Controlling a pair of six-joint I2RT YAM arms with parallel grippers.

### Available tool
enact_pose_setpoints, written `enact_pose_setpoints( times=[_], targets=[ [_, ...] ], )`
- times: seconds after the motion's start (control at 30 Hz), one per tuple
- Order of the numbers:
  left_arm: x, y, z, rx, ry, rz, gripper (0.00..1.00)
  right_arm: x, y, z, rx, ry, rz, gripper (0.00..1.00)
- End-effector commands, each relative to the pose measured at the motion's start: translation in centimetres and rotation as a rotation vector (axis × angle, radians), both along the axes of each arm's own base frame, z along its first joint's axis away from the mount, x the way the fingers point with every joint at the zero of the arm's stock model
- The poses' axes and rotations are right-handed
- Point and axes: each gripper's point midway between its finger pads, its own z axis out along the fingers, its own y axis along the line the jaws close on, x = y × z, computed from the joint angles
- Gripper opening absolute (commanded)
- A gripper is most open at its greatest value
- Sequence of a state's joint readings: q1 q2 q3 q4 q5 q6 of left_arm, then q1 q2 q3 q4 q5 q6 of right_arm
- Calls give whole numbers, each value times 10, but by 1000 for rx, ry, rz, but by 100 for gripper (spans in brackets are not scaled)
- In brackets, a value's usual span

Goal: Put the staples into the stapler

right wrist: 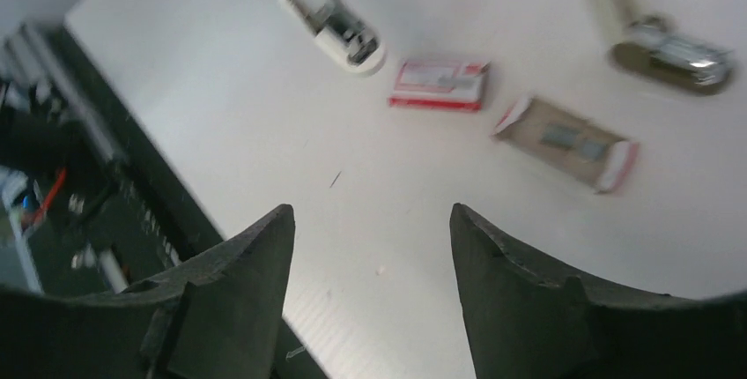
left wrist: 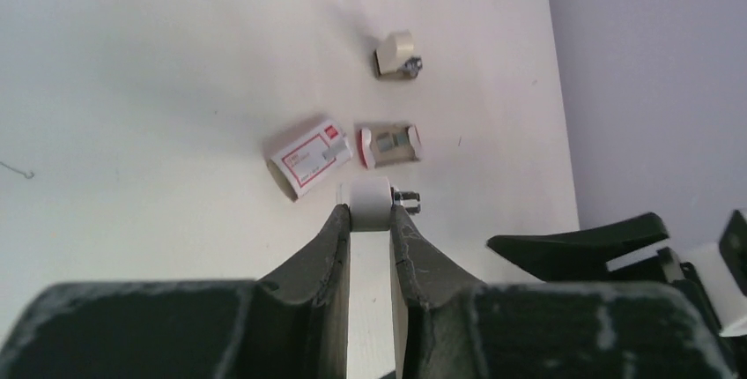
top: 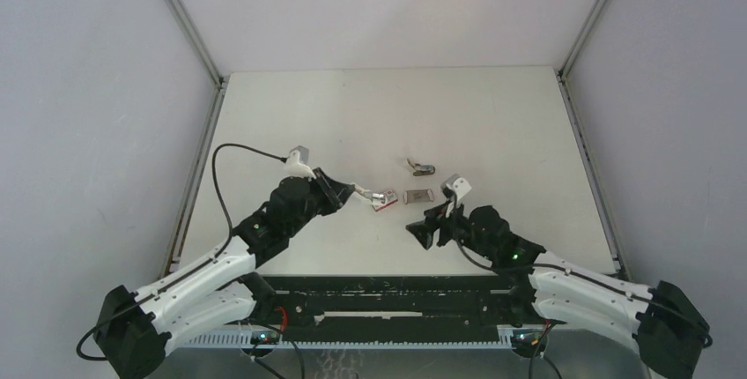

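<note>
My left gripper will first move outward past the box sleeve, to set the white stapler [left wrist: 366, 196] down on the empty table [left wrist: 319, 63] next to the beige and metal piece.
My left gripper [top: 356, 191] [left wrist: 368, 211] is shut on the white mini stapler [left wrist: 366, 196], held well above the table; the stapler's metal end [left wrist: 406, 198] pokes out to the right. In the right wrist view the stapler [right wrist: 328, 16] shows its open metal channel. The staples [left wrist: 393, 141] [right wrist: 568, 138] lie as silvery blocks in an open cardboard tray [top: 418, 196]. My right gripper [top: 425, 226] [right wrist: 370, 216] is open and empty, near the table's front edge, apart from everything.
The red-and-white box sleeve [top: 384, 204] [left wrist: 308, 158] [right wrist: 439, 85] lies beside the stapler's tip. A beige and metal piece [top: 423, 168] [left wrist: 395, 54] [right wrist: 671, 44] lies farther back. The black rail [top: 388, 295] runs along the front edge.
</note>
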State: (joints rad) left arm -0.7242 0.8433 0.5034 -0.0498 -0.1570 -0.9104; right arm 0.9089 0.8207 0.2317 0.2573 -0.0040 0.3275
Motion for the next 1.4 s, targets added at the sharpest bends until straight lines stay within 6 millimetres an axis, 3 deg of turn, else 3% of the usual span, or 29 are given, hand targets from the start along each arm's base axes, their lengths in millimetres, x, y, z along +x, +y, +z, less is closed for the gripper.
enact_pose_setpoints(
  times=[0.0,0.17,0.37,0.8,1.07,1.3,1.37],
  targets=[
    [37,6,28,-102,-107,166,0,40,-29,42,96,7,-209,66],
    [66,-2,31,-94,-137,232,0,72,-65,49,146,112,-293,68],
    [95,-13,20,-47,-139,273,0,94,-85,51,183,130,-343,68],
    [139,-41,-16,-16,-127,225,0,105,-83,26,152,167,-336,69],
    [149,-41,-43,26,-83,199,1,106,-78,16,159,190,-314,68],
    [143,-37,-62,38,-39,173,22,106,-79,16,154,187,-314,67],
    [141,-35,-66,48,-32,164,33,105,-79,16,152,185,-314,67]
  ],
)
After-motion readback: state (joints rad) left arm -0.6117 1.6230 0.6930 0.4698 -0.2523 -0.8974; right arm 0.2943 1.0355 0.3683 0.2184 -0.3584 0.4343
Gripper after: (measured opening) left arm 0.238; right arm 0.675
